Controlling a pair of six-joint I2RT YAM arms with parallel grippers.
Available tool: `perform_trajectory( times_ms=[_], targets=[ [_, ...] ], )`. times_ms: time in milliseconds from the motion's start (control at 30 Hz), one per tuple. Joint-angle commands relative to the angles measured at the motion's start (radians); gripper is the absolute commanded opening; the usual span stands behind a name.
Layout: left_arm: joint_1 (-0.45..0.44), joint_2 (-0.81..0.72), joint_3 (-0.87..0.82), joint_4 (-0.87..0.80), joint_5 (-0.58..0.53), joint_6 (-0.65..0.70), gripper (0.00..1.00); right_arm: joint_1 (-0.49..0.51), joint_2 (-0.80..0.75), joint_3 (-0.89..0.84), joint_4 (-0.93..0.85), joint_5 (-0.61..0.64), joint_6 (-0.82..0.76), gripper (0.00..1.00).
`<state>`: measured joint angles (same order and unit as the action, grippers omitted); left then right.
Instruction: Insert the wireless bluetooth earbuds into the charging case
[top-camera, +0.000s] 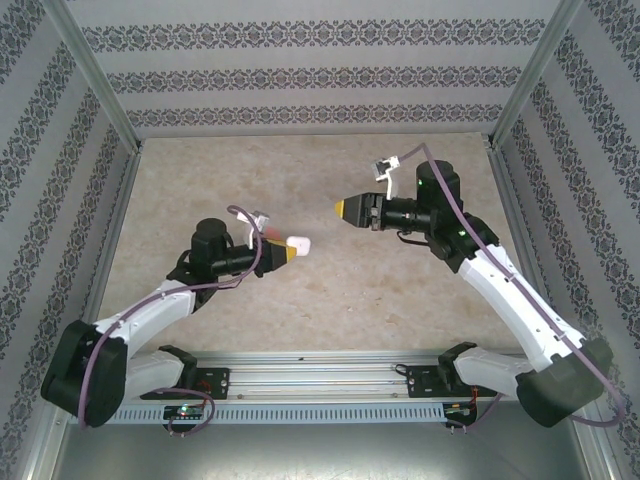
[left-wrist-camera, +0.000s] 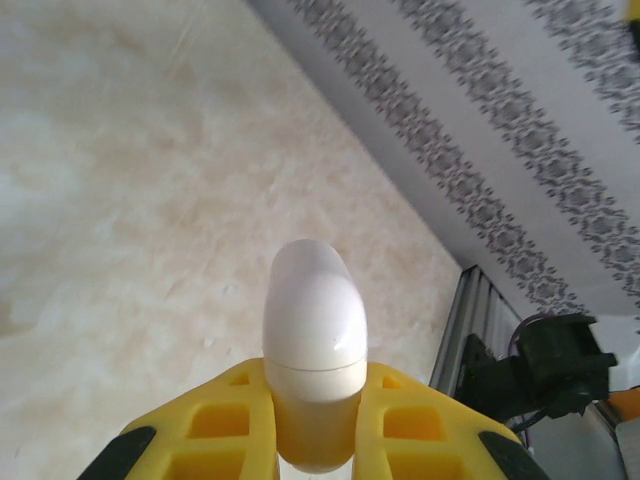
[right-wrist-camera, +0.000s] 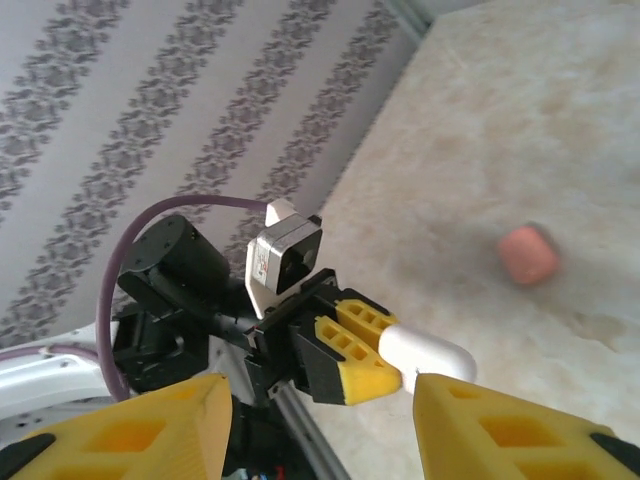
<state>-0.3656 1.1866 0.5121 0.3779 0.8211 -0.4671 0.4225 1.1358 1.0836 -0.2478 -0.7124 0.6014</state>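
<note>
The left gripper comes down next and draws back onto that clear beige patch (top-camera: 295, 287), releasing the charging case, since the table is bare toward the metal bar.
My left gripper (top-camera: 290, 251) is shut on a white rounded charging case (top-camera: 300, 244), held above the table left of centre. In the left wrist view the case (left-wrist-camera: 312, 310) sticks out from between the yellow fingers (left-wrist-camera: 210, 425), and a thin seam shows its lid is closed. My right gripper (top-camera: 343, 208) hovers a short way to the right, pointing at the left one, open with nothing between its fingers. From the right wrist I see the left gripper (right-wrist-camera: 385, 360) and the case (right-wrist-camera: 430, 352). The earbuds are out of view.
A blurred coral-red rounded piece (right-wrist-camera: 528, 254) lies on the beige table (top-camera: 400, 290) beyond the white case; I cannot tell what it is. Patterned walls (top-camera: 300, 70) close in the back and both sides. A metal rail (top-camera: 320, 375) runs along the near edge.
</note>
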Motion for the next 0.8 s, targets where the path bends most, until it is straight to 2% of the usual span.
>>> perform_trajectory(
  times_ms=[0,167,333,467,767],
  targets=[
    [-0.005,0.041,-0.029,-0.097,-0.056,0.035,0.0,-0.02,-0.053,-0.031,-0.048,0.121,-0.053,0.54],
    [-0.007,0.149,-0.041,-0.167,-0.079,0.063,0.03,-0.047,-0.073,-0.079,-0.066,0.177,-0.051,0.56],
    [-0.02,0.239,-0.05,-0.169,-0.09,0.065,0.08,-0.06,-0.065,-0.114,-0.068,0.198,-0.041,0.56],
    [-0.022,0.276,-0.057,-0.148,-0.111,0.05,0.26,-0.057,-0.027,-0.143,-0.084,0.217,-0.034,0.54],
    [-0.021,0.254,-0.011,-0.297,-0.193,0.113,0.53,-0.005,0.043,-0.23,-0.057,0.238,-0.011,0.52]
  ],
)
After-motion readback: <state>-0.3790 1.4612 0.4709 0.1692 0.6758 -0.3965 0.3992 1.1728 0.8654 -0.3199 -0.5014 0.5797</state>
